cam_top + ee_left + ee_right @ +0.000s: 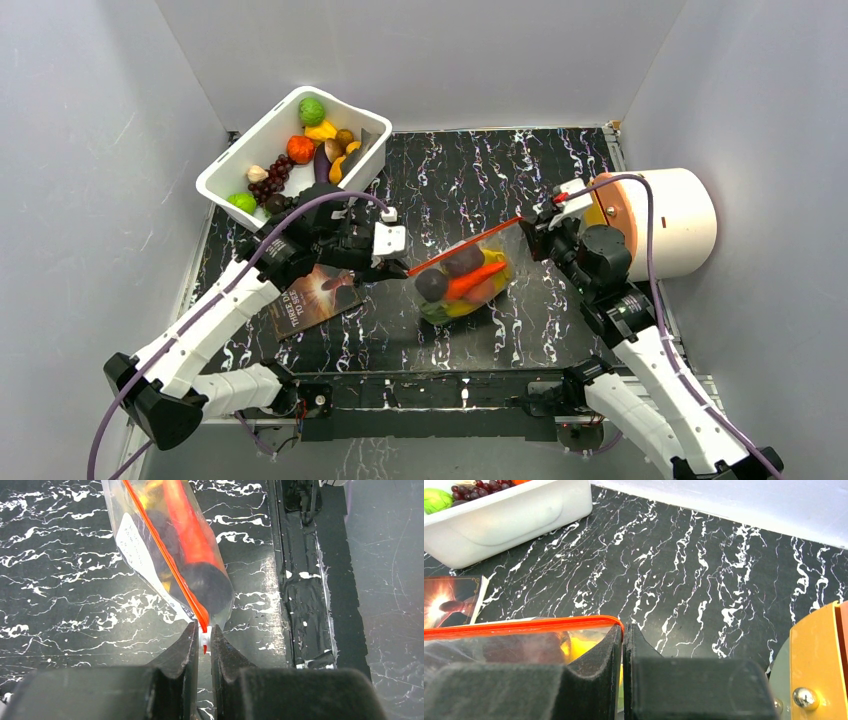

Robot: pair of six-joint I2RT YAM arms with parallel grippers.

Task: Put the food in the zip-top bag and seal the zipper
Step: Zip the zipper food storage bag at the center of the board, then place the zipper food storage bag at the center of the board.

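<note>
I need to swing my left gripper outward next and turn it over the table by the white tub to let go of the slider, because the slider is already at the zipper's end.
The zip-top bag (478, 292) hangs between my two grippers above the middle of the table. It holds food: an orange carrot (476, 279), two dark round fruits (432, 285), and yellow and green pieces. The red-orange zipper (465, 246) runs taut from lower left to upper right. My left gripper (402, 268) is shut on the white slider (204, 636) at the zipper's (165, 555) left end. The carrot (187, 525) and dark fruit (210, 587) show through the bag. My right gripper (528, 224) is shut on the bag's right corner at the zipper's (524, 626) end (623, 628).
A white tub (228, 170) with more toy produce stands at the back left, also in the right wrist view (509, 522). A dark booklet (315, 295) lies under the left arm. A white cylinder with an orange face (680, 220) sits at the right.
</note>
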